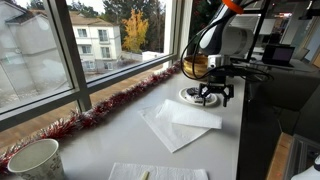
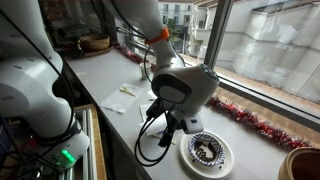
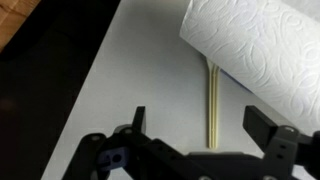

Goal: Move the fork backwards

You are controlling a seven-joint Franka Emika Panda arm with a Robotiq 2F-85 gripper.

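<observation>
The paper napkin is only over the fork's far end, so my open gripper should next lower around the fork's bare handle, easing toward that napkin, then close.
In the wrist view a pale, cream-coloured fork lies lengthwise on the grey counter. Its far end runs under a white paper napkin. My gripper is open, with one finger on each side of the fork's near end, and holds nothing. In an exterior view the gripper hangs low over the counter next to a patterned bowl. The fork itself does not show there. In an exterior view the arm's body hides most of the gripper.
White napkins lie on the counter in front of the gripper. The patterned bowl sits beside the arm. Red tinsel runs along the window sill. A paper cup stands at the near end. The counter's dark edge is close.
</observation>
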